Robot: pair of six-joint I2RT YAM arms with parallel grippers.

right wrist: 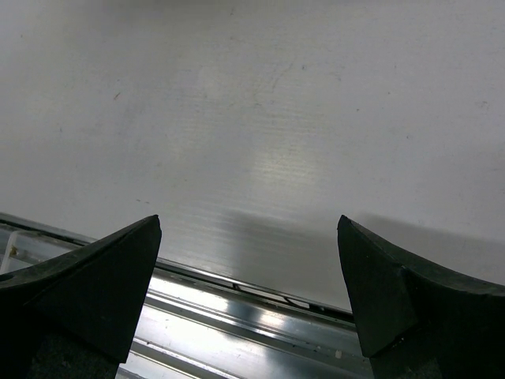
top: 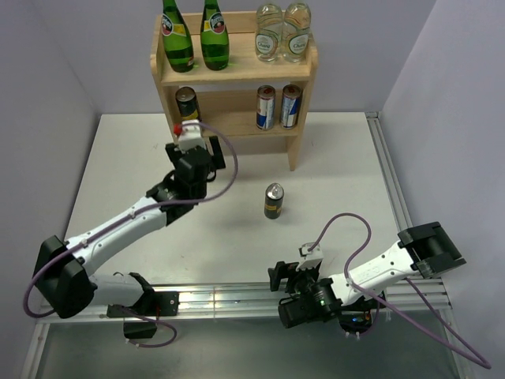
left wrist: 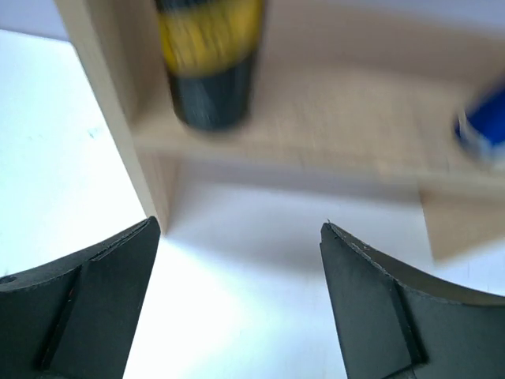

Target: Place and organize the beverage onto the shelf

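The robot's left gripper will next move across, back and down around the dark can still unshelved [top: 274, 201], which stands below the gripper and to its right in the top view.
The wooden shelf [top: 304, 130] stands at the table's far edge. Two dark-green bottles [top: 177, 35] stand on its top tier at the left. Two blue-and-silver cans [top: 278, 106] stand on the lower tier at the right. One dark can with a yellow band [top: 186, 103] stands on the lower tier at the left; it also shows in the left wrist view [left wrist: 209, 59]. The second dark can [top: 273, 200] stands alone on the table. My left gripper [top: 192, 136] is open and empty just in front of the shelf's lower tier [left wrist: 316, 134]. My right gripper [top: 286, 278] is open and empty near the front rail.
Two clear glass bottles [top: 282, 31] stand on the top tier at the right. A metal rail [top: 221, 300] runs along the near table edge, also in the right wrist view [right wrist: 237, 316]. White table [top: 347, 174] lies between the shelf and the arms.
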